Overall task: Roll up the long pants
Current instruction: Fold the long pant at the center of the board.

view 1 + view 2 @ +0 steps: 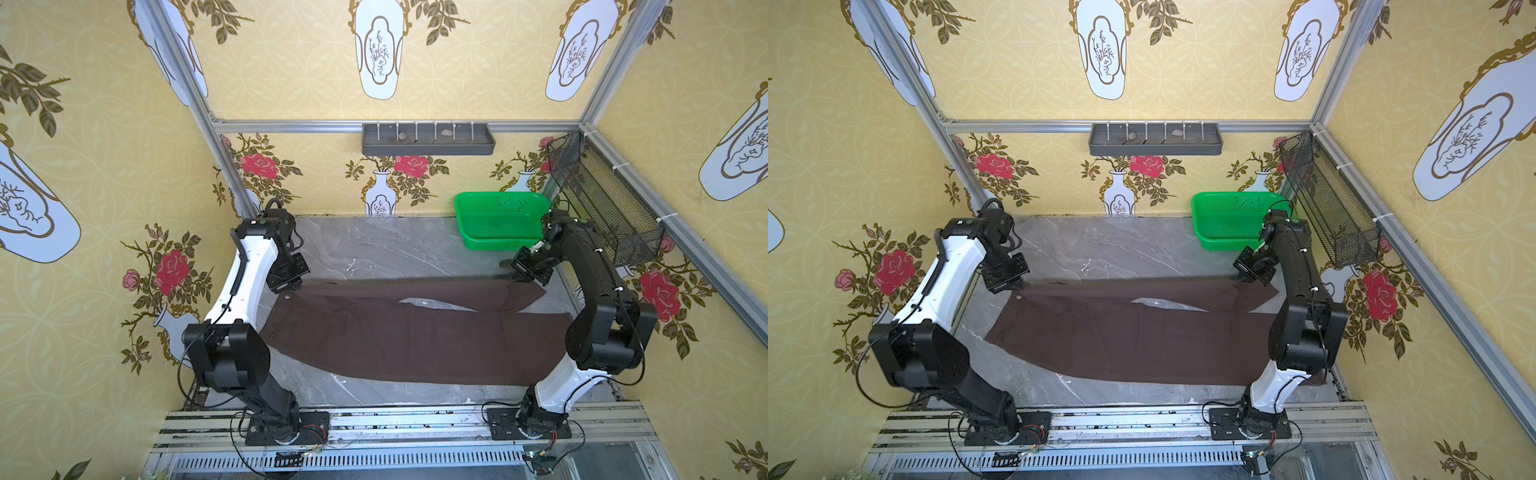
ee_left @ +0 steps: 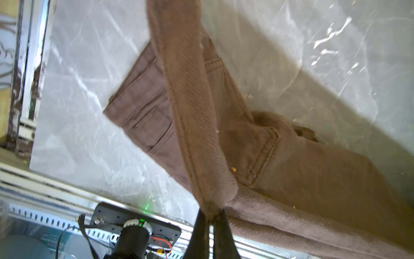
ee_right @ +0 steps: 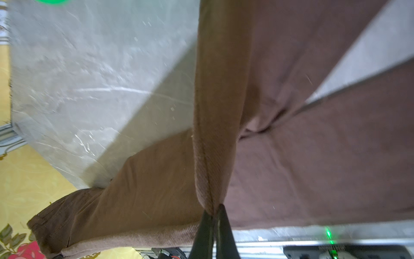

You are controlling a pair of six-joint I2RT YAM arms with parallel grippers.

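Note:
I will next draw my left gripper back and down over the pants' near waist corner and let go of the far one there, as the near leg lies flat and uncovered.
The long pants lie spread across the grey marble table, waist at the left, two legs running right with a sliver of table between them. My left gripper is shut on the far waist corner; in the left wrist view the brown fabric is pinched between its black fingertips and pulled up taut. My right gripper is shut on the far leg's edge near the hem. The right wrist view shows a raised fold of cloth pinched at the tips.
A green plastic basket stands at the table's back right, just behind the right gripper. A black wire-mesh basket hangs on the right wall. A grey shelf tray is mounted on the back wall. Aluminium rails line the front edge.

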